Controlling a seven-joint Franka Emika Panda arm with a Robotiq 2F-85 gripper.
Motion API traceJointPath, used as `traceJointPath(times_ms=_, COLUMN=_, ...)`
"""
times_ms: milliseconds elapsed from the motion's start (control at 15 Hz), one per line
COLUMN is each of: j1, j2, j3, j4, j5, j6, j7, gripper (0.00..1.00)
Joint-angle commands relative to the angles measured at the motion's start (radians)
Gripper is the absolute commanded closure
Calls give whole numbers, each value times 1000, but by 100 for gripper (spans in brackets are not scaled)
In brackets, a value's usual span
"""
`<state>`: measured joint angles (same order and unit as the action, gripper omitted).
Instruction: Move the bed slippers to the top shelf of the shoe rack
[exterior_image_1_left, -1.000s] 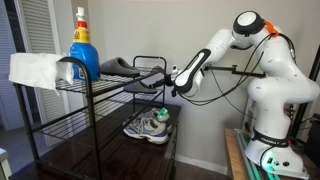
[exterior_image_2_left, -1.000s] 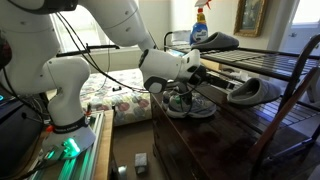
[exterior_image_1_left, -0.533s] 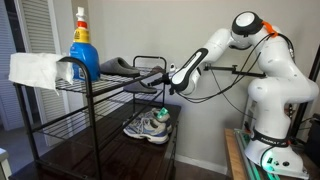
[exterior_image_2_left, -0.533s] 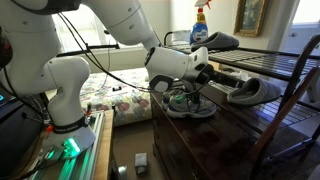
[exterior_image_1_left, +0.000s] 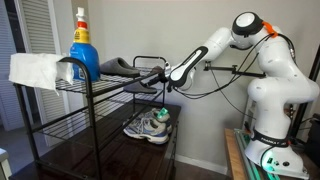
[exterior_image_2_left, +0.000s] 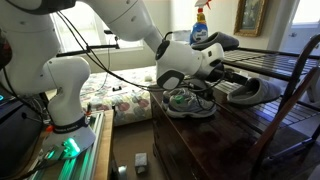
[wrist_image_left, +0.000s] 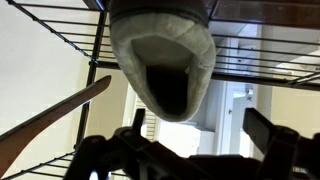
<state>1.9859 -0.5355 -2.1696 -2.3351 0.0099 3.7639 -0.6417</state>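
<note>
The slipper (wrist_image_left: 165, 55) on the wire shelf sits lower than my open fingers, so I will move my gripper down and in toward it next, with my fingers on both sides of the slipper's near heel.
One grey bed slipper (exterior_image_1_left: 118, 67) lies on the top shelf (exterior_image_1_left: 105, 84) of the black shoe rack (exterior_image_1_left: 88, 120), and it shows in both exterior views (exterior_image_2_left: 216, 42). The other slipper (exterior_image_2_left: 255, 92) lies on the wire tier below. My gripper (exterior_image_1_left: 160, 75) is at the rack's end at about top-shelf height (exterior_image_2_left: 215, 62). In the wrist view a grey slipper (wrist_image_left: 165, 55) with a dark opening lies on wire grid just ahead of my gripper (wrist_image_left: 185, 150). The jaws are open and empty.
A blue spray bottle (exterior_image_1_left: 82, 45) and a white cloth (exterior_image_1_left: 35, 70) stand on the top shelf behind the slipper. White-and-grey sneakers (exterior_image_1_left: 150, 125) sit on the dark glossy base (exterior_image_2_left: 200, 135). A wall is close behind the rack.
My gripper has moved closer to the rack. Both slippers stay where they were.
</note>
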Motion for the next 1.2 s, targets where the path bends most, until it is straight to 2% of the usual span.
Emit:
traceJointPath(times_ms=0, j1=3, j2=-20, j3=-7, j4=50, j5=-42, j6=-44, j7=-9, gripper=0)
traceJointPath(times_ms=400, j1=40, j2=50, j3=-62, j4=29, j5=22, j6=-142, j7=-12, gripper=0)
traceJointPath(times_ms=800, j1=79, j2=83, j3=-124, j4=24, j5=50, j6=-188, j7=-23, gripper=0)
traceJointPath(times_ms=1000, j1=112, j2=135, j3=-182, j4=9, j5=85, j6=-239, j7=-33, gripper=0)
traceJointPath(times_ms=1067, j1=140, j2=156, j3=-219, j4=4, j5=112, j6=-248, j7=-48, gripper=17)
traceJointPath(times_ms=1133, j1=161, j2=171, j3=-246, j4=1, j5=134, j6=-259, j7=-56, gripper=28)
